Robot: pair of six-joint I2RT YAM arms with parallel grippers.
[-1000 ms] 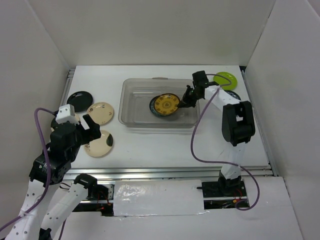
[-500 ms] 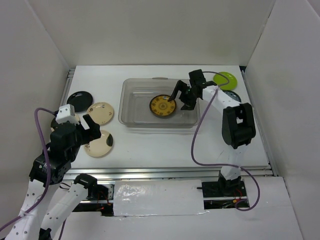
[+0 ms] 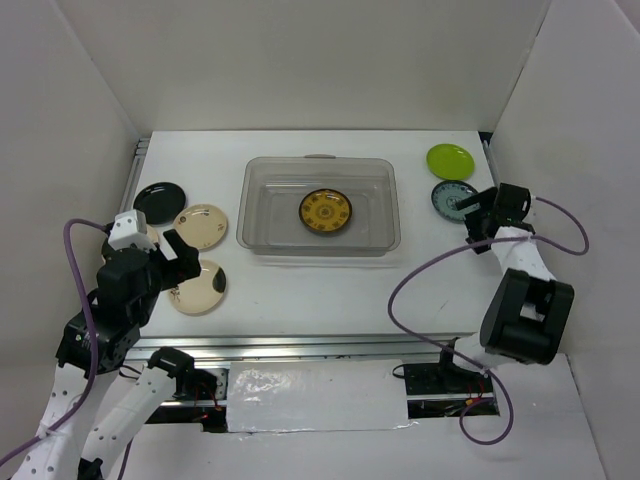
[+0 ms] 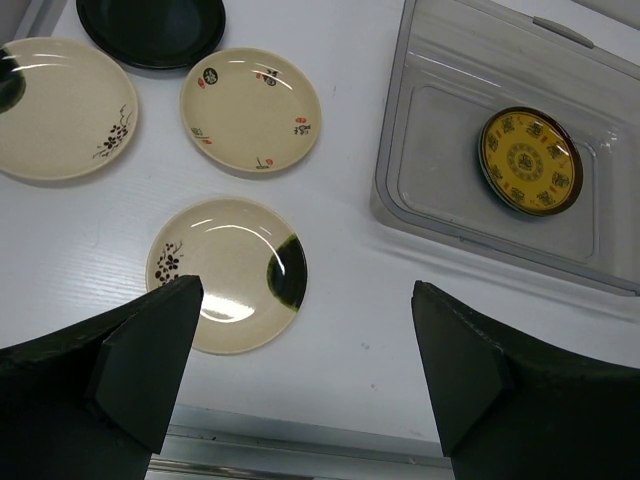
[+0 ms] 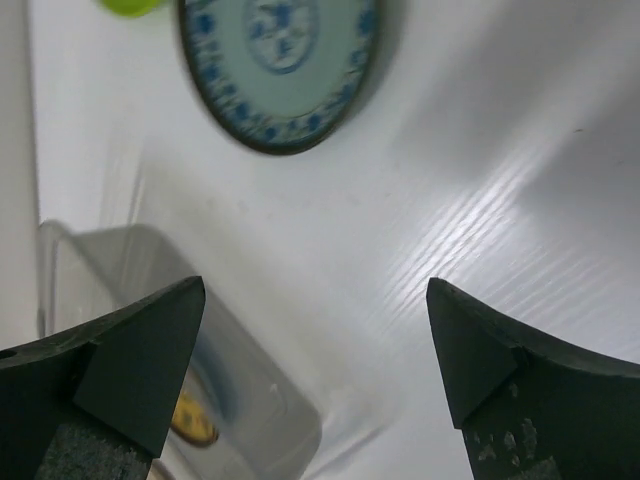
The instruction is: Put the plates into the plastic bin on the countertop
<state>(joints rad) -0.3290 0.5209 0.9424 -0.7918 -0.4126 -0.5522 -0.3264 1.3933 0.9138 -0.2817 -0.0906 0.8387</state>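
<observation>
The teal-patterned plate's near rim lies clear of the lime green plate (image 3: 450,158). My right gripper will go down toward the countertop next and bring its open fingers onto the teal-patterned plate's near rim.
The clear plastic bin (image 3: 318,247) (image 4: 400,150) (image 5: 250,400) stands mid-countertop (image 3: 300,295) with one yellow-brown plate (image 3: 325,211) (image 4: 528,160) lying flat inside. A lime green plate (image 3: 450,158) and a teal-patterned plate (image 3: 450,197) (image 5: 280,70) lie to its right. To its left lie a black plate (image 3: 160,202) (image 4: 150,25), a cream plate (image 3: 201,226) (image 4: 250,110) and a cream plate with a black patch (image 3: 200,288) (image 4: 228,275). My right gripper (image 3: 472,222) (image 5: 313,287) hangs open and empty beside the teal plate. My left gripper (image 3: 165,258) (image 4: 305,290) is open and empty above the patched plate.
Another cream plate with a branch drawing (image 4: 60,110) lies at the far left, partly under my left arm in the top view. White walls close in the back and both sides. A metal rail (image 3: 330,345) runs along the near edge.
My right gripper opened and let go of the yellow-brown plate, which now lies flat in the bin. The right arm swung out of the bin to the right. The left arm stayed put.
</observation>
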